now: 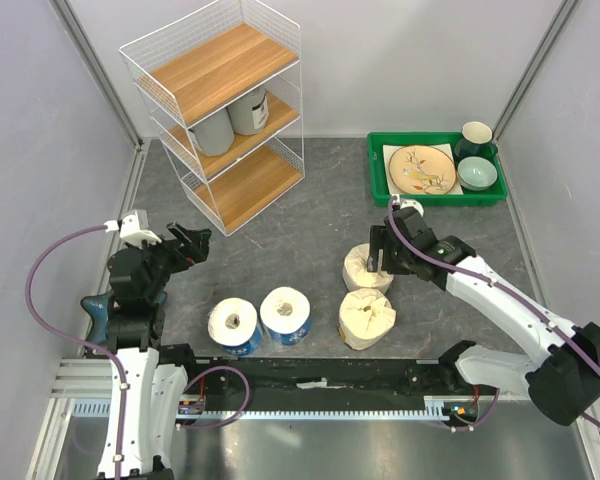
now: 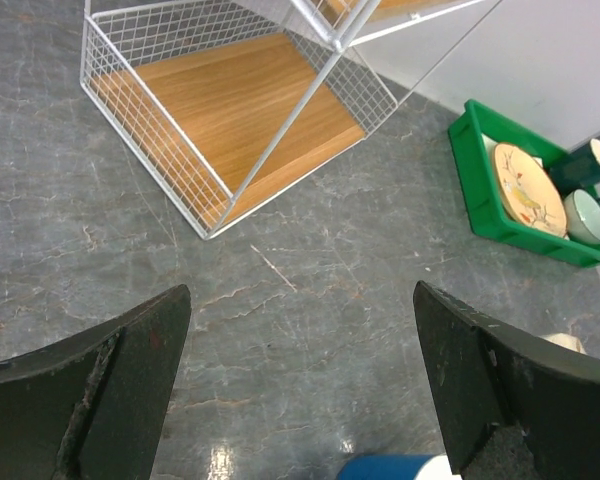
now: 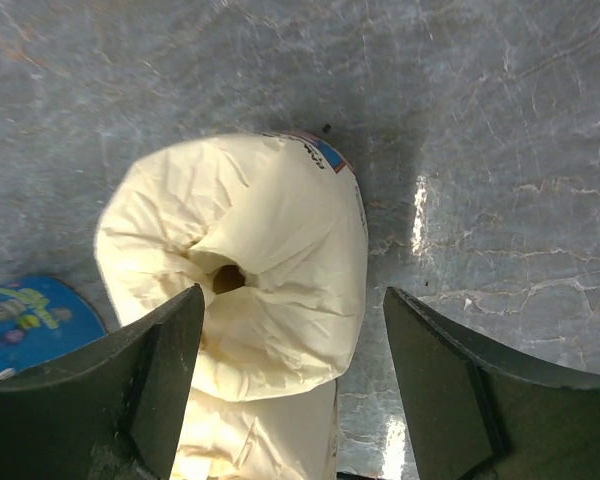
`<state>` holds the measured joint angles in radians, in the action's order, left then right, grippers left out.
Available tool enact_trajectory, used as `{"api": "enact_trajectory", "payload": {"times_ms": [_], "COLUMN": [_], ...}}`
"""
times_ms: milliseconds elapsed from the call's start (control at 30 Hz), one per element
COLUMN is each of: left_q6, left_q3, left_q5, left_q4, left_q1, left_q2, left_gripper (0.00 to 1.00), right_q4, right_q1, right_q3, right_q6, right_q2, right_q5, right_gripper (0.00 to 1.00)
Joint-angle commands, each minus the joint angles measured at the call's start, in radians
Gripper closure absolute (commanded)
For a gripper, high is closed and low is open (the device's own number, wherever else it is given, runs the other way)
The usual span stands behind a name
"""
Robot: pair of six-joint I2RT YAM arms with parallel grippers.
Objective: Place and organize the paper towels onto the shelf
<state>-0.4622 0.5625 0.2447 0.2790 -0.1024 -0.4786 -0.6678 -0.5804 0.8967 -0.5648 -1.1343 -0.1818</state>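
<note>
I will move my right gripper down onto the side of the far cream roll (image 1: 382, 278) (image 3: 302, 302) next, beside its core hole, because the open fingers are already on both sides of it.
The white wire shelf (image 1: 220, 105) stands at the back left with two grey rolls (image 1: 230, 120) on its middle tier. Two blue rolls (image 1: 234, 325) (image 1: 286, 315) stand on the floor in front of my left arm. Two cream rolls (image 1: 368, 268) (image 1: 366, 318) stand at centre right. My left gripper (image 1: 192, 243) is open and empty, hovering between the shelf's bottom tier (image 2: 240, 110) and the blue rolls. My right gripper (image 1: 382, 262) is open, its jaws hanging over the far cream roll (image 3: 245, 300) without touching it.
A green tray (image 1: 376, 157) with a plate, a bowl and a mug sits at the back right; it also shows in the left wrist view (image 2: 520, 190). Grey walls close in left and right.
</note>
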Motion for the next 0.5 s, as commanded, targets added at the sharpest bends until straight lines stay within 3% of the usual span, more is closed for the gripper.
{"api": "enact_trajectory", "payload": {"times_ms": [0, 100, 200, 233, 300, 467], "left_q6": [0.059, 0.057, 0.059, 0.059, 0.059, 0.059], "left_q3": [-0.01, -0.016, -0.018, -0.018, -0.023, -0.027], "left_q5": [-0.002, -0.001, -0.001, -0.002, -0.004, -0.004], "left_q4": [-0.023, -0.031, -0.031, -0.031, -0.029, -0.027], "left_q1": [0.006, 0.006, 0.007, 0.009, 0.009, 0.009], "left_q2": [0.015, 0.014, 0.02, 0.023, 0.031, 0.034], "left_gripper": [0.0, 0.0, 0.0, 0.0, 0.0, 0.0], "right_q4": [0.02, 0.039, 0.059, 0.068, 0.105, 0.224], "right_q1": [0.001, 0.001, 0.002, 0.001, 0.004, 0.007], "right_q3": [-0.018, -0.033, -0.05, -0.056, -0.056, 0.053], "right_q6": [-0.004, -0.001, -0.001, -0.003, -0.004, 0.015], "right_q2": [-0.045, -0.067, -0.085, -0.09, -0.087, -0.067], "right_q5": [-0.004, 0.001, 0.002, 0.005, 0.036, 0.117], "right_gripper": [0.21, 0.24, 0.35, 0.47, 0.58, 0.72]}}
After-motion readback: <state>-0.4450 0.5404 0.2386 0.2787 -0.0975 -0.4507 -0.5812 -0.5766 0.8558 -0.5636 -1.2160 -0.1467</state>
